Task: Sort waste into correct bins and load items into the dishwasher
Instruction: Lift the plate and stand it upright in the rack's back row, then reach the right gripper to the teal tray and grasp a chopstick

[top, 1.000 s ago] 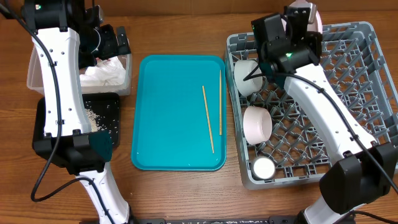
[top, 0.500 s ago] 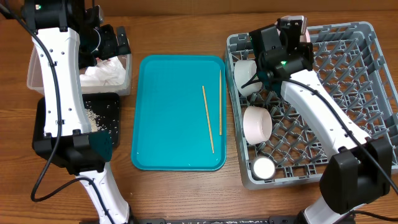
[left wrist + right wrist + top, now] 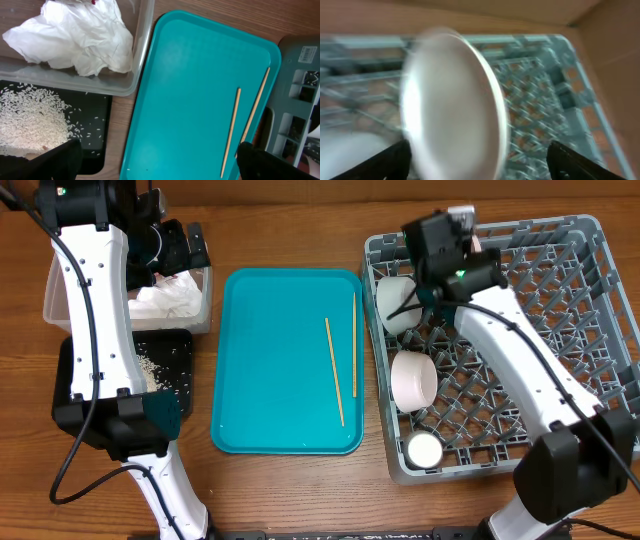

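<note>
The pink plate is in the rack, so my right gripper will next rise over the teal tray, then lower onto the chopstick nearer mid-tray [image 3: 334, 372].
The pink plate [image 3: 452, 100] stands on edge, blurred, in the back left of the grey dishwasher rack [image 3: 560, 330]. My right gripper [image 3: 480, 157] straddles it, open, with the right finger [image 3: 585, 165] well off the rim. The overhead view shows that gripper [image 3: 462, 222] over the rack's back-left corner. Two white bowls [image 3: 400, 305] [image 3: 415, 378] and a white cup [image 3: 424, 450] sit in the rack's left column. Two chopsticks [image 3: 340, 370] lie on the teal tray [image 3: 270, 380]. My left gripper [image 3: 190, 245] hangs open and empty by the clear tub [image 3: 55, 300].
The crumpled napkin [image 3: 75, 37] lies in the clear tub, with rice [image 3: 30, 120] spread in the black tray [image 3: 175, 355] just in front of it. The teal tray sits between the bins and the rack. The rack's right half holds only upright pegs.
The right gripper dropped and shifted left with the pink plate into the rack's back-left corner, then its jaws opened and let the plate go. The left arm stayed still.
</note>
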Available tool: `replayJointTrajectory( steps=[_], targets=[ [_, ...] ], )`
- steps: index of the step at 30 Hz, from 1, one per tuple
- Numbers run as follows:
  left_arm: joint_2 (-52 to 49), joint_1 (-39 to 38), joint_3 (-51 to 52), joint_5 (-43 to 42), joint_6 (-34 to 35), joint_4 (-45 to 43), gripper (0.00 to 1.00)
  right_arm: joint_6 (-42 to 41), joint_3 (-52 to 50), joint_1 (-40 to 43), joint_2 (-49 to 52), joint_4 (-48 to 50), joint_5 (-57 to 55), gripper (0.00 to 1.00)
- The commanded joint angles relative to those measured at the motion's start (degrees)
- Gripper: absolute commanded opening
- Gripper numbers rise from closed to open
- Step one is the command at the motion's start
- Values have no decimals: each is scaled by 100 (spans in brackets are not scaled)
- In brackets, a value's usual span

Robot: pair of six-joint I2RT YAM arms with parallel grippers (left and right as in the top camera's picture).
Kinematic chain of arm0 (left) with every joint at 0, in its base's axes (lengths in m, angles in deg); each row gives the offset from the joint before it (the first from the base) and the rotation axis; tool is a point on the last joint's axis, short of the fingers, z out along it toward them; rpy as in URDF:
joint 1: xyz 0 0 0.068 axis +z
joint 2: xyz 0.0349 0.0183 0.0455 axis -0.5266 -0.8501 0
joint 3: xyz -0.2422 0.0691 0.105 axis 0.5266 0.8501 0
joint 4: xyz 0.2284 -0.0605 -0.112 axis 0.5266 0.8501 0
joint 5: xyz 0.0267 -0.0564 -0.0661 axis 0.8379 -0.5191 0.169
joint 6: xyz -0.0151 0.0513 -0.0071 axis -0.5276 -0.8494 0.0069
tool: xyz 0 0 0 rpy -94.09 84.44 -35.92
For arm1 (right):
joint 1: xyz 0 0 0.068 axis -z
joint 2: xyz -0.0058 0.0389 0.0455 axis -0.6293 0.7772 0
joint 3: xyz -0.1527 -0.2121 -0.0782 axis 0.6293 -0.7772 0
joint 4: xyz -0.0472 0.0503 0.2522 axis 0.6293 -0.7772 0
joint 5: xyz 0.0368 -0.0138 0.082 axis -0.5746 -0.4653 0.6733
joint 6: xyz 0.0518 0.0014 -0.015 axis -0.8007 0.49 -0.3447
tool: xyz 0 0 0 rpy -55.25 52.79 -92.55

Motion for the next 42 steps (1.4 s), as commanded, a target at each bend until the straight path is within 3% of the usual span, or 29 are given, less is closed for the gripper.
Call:
replayJointTrajectory(
  steps=[1, 3, 6, 11, 18, 32, 36, 39, 40, 42],
  targets=[
    [57, -4, -11, -63, 37, 13, 100, -17, 938, -192, -592, -227, 2428, 89],
    [57, -4, -11, -63, 37, 15, 100, -17, 992, -238, -699, -48, 4140, 88],
    [57, -4, -11, -63, 37, 13, 100, -203, 946, -369, -592, 238, 5327, 76],
    [57, -7, -11, -66, 39, 15, 100, -522, 785, -949, 55, 125, 4924, 67],
    [57, -20, -11, -63, 37, 13, 100, -474, 743, -1646, 1303, -745, 3491, 65],
    [57, -9, -11, -63, 37, 15, 100, 90, 640, -1808, 2590, -1119, 3423, 37],
    [57, -9, -11, -63, 37, 13, 100, 308, 640, -1814, 2734, -1128, 3423, 35],
    [57, -4, -11, -63, 37, 13, 100, 306, 640, -1814, 2824, -1182, 3418, 22],
    [57, -4, -11, -66, 37, 13, 100, 299, 640, -1814, 2824, -1207, 3427, 6],
    [57, -7, -11, -63, 37, 13, 100, 275, 662, -1814, 2802, -1233, 3504, 4]
  ],
)
